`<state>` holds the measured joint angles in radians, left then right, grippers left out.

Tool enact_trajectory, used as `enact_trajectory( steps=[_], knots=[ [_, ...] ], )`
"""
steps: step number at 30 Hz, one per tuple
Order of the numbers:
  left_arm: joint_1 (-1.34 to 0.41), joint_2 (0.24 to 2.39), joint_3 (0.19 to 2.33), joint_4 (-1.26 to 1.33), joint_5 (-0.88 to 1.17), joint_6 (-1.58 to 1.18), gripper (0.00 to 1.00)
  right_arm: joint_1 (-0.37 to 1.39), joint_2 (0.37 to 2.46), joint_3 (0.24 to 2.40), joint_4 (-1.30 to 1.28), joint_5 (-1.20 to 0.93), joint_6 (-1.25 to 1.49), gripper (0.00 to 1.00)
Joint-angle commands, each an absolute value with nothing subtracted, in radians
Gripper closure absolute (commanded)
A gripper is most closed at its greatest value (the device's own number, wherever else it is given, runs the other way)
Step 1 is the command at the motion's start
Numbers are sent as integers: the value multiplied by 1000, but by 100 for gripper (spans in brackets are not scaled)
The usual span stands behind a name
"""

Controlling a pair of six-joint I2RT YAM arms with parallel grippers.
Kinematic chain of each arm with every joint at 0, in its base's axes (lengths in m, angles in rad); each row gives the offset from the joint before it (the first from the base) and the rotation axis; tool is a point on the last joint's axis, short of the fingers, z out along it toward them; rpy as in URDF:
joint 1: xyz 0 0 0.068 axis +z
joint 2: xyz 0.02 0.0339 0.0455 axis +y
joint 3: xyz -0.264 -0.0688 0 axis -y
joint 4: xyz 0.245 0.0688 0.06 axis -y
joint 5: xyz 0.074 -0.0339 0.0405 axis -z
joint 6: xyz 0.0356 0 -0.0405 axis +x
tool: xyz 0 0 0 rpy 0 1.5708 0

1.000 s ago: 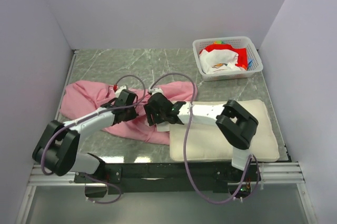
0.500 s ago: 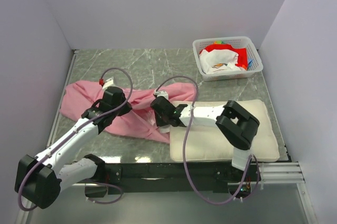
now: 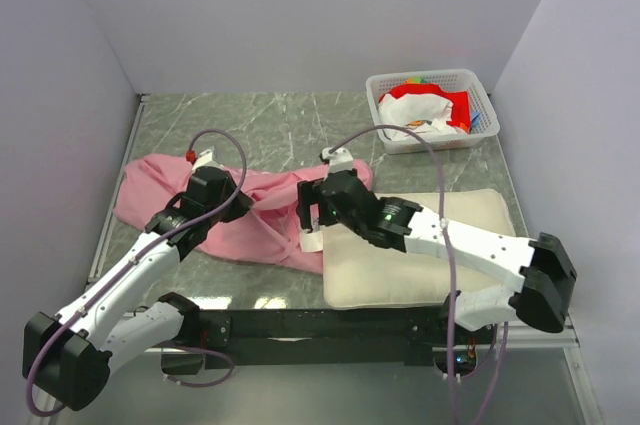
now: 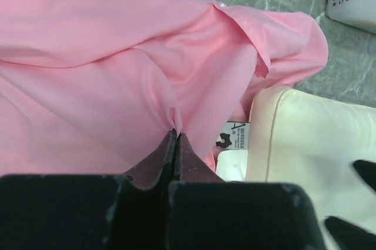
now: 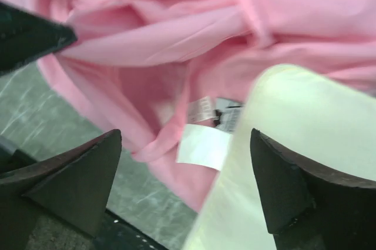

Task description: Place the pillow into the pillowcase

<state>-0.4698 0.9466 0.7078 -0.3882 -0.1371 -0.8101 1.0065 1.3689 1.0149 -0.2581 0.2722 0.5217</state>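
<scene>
The robot's right gripper should next lower onto the pillow's edge beside the white labels and close there, because that end of the pillow is nearest the pillowcase that the left gripper holds.
The pink pillowcase lies crumpled on the left and middle of the table. The cream pillow lies flat at the front right, its left end touching the pillowcase. My left gripper is shut on a pinched fold of the pillowcase; it shows from above too. My right gripper is open and empty, hovering over the pillow's left end and its white labels. From above it sits at the pillowcase's right edge.
A white plastic basket with red and white cloth stands at the back right. Grey walls close in the left, back and right sides. The marble tabletop shows bare behind the pillowcase.
My left arm rose almost straight up, still holding the pillowcase fold. My right arm unfolded and its gripper moved slightly back and right, over the pillow's left end.
</scene>
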Motion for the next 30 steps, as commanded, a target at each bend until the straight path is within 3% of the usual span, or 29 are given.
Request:
enact_trajectory(
  steps=[1, 11, 13, 14, 15, 18, 24, 30],
  knots=[
    [-465, 936, 732, -362, -95, -816, 99, 1003, 1354, 1058, -463, 498, 463, 1],
    [-465, 948, 776, -362, -66, -796, 99, 1006, 1606, 1002, -483, 417, 465, 0],
    [-465, 950, 784, -365, -60, -790, 99, 1002, 1664, 1011, -486, 454, 466, 6],
    [-465, 948, 791, -368, -57, -788, 99, 999, 1675, 1025, -503, 465, 468, 15],
    [-465, 948, 796, -374, -51, -785, 99, 993, 1678, 1028, -503, 474, 471, 55],
    [-465, 948, 811, -380, -16, -767, 99, 966, 1620, 1038, -512, 486, 465, 100],
    [-466, 943, 818, -400, 55, -733, 99, 966, 1390, 1173, -545, 514, 394, 100],
    [-466, 916, 810, -431, 80, -721, 99, 966, 1434, 1333, -476, 441, 325, 100]
  ],
)
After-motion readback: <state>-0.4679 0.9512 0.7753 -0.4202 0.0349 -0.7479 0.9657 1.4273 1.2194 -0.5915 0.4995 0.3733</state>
